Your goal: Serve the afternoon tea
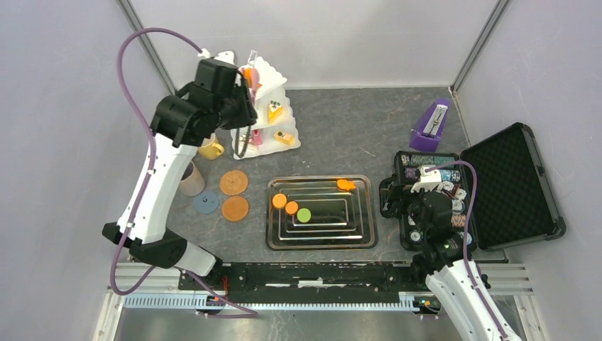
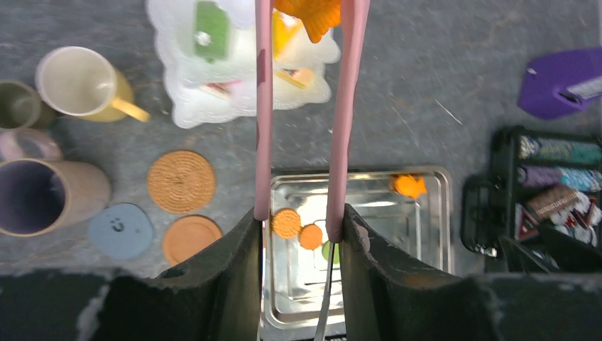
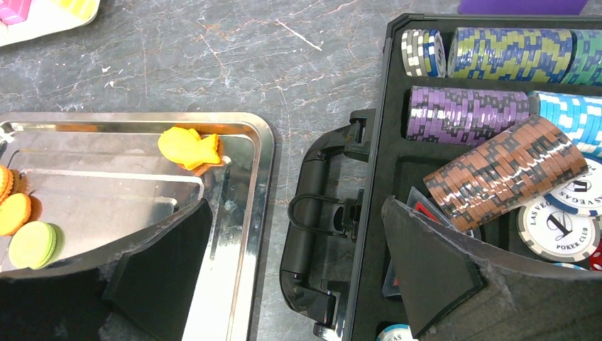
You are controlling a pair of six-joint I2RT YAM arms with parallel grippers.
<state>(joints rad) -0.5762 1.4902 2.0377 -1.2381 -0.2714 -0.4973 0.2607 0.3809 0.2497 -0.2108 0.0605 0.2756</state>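
The pinched orange biscuit is still hanging above the stand's top level (image 1: 265, 77), so my left gripper needs to move down and outward until the ends of the tongs reach that level.
My left gripper (image 1: 240, 106) (image 2: 302, 213) is shut on a pair of pink tongs (image 2: 263, 106), up beside the white three-tier stand (image 1: 278, 89) (image 2: 213, 99). The tong tips pinch an orange biscuit (image 2: 310, 14) above the stand's top tier. Small toy cakes (image 1: 275, 112) sit on the tiers. On the steel tray (image 1: 326, 229) (image 3: 259, 185) lie two round orange biscuits (image 1: 279, 201), a green one (image 1: 304, 215) and an orange fish-shaped one (image 1: 346, 185) (image 3: 186, 148). My right gripper (image 1: 419, 206) (image 3: 298, 234) hangs open and holds nothing, over the gap between tray and case.
Yellow mug (image 1: 210, 148), beige-lilac mug (image 1: 190, 179) and small green mug (image 2: 18, 103) stand left of the stand. Three round coasters (image 1: 233, 182) lie by them. The open black chip case (image 1: 511, 185) is at the right, the purple metronome (image 1: 431, 124) behind it.
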